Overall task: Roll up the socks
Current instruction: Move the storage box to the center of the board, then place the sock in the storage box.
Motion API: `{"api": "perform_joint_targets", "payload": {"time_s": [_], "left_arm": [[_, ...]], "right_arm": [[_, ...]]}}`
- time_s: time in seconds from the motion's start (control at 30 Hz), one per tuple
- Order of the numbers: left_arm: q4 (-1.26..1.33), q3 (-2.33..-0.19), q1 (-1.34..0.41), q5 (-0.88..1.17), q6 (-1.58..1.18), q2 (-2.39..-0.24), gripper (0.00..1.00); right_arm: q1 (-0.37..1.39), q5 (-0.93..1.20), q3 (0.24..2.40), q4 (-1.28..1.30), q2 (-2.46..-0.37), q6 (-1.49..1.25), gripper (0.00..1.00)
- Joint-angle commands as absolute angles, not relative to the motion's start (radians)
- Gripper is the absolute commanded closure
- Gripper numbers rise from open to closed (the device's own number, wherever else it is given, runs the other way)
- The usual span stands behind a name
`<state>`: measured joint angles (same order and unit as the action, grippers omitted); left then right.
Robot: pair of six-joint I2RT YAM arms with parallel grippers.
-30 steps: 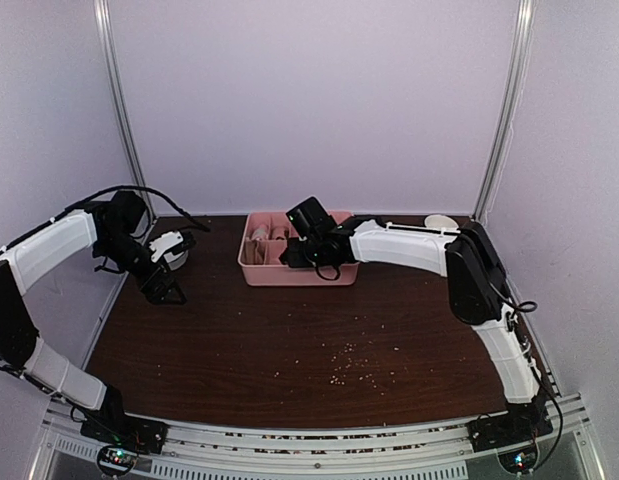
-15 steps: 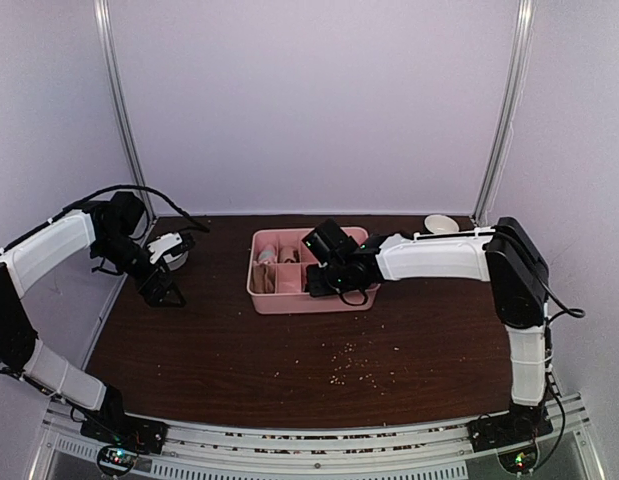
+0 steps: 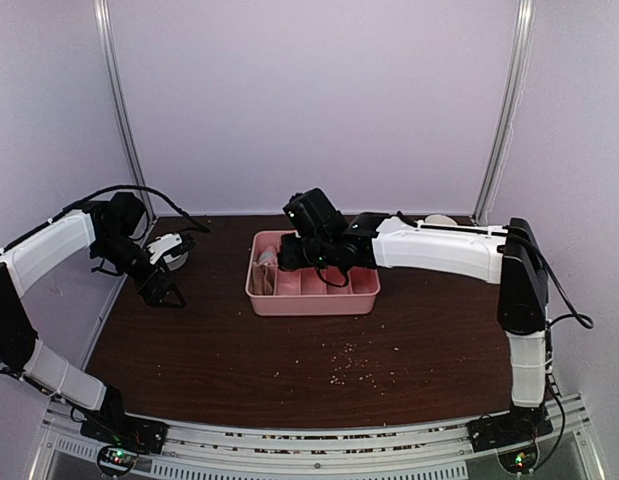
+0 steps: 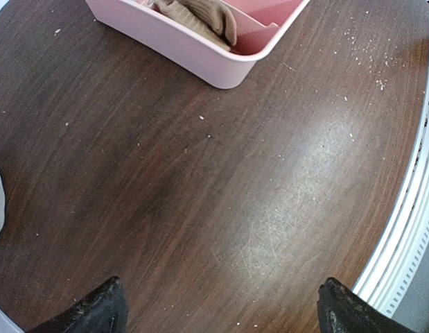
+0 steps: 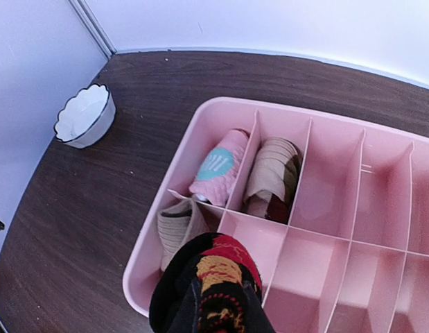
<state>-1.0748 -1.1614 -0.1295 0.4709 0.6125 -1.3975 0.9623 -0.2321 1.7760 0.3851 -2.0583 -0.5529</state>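
Observation:
To get the rolled black sock into the near-row section of the pink tray beside the beige ribbed sock [image 3: 288, 283] [image 5: 252, 247], my right gripper will lower the rolled black sock first.
My right gripper [image 3: 311, 245] hangs over the left end of the pink compartment tray [image 3: 314, 302]. In the right wrist view it [image 5: 222, 302] is shut on a rolled black sock with red and orange patches [image 5: 224, 260], held above the tray's near-left compartments. Three rolled socks sit in the tray [image 5: 200, 118]: a pink one with a teal patch [image 5: 220, 166], a cream and brown one [image 5: 273, 177], and a beige ribbed one [image 5: 176, 229]. My left gripper [image 3: 161, 290] is open and empty [image 4: 221, 316] over bare table, left of the tray [image 4: 221, 66].
A white scalloped bowl [image 5: 84, 114] stands at the table's back left, close to my left arm [image 3: 172, 255]. Another small white dish [image 3: 441, 219] is at the back right. Crumbs [image 3: 349, 365] lie on the brown table in front of the tray.
My right gripper swung back left and rose over the tray's left end with the black sock. The tray sits slightly nearer and further right than a second ago. The left arm has not moved.

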Motion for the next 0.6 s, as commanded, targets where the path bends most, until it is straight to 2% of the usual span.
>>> {"api": "perform_joint_targets", "payload": {"time_s": [0.0, 0.57], "left_arm": [[-1.084, -1.171, -0.120, 0.480, 0.628, -1.388, 0.02], [-1.088, -1.173, -0.119, 0.471, 0.627, -1.379, 0.02]], "right_arm": [[0.966, -0.209, 1.846, 0.397, -2.127, -0.567, 1.00], [0.953, -0.187, 1.831, 0.453, -2.251, -0.581, 1.00]]}}
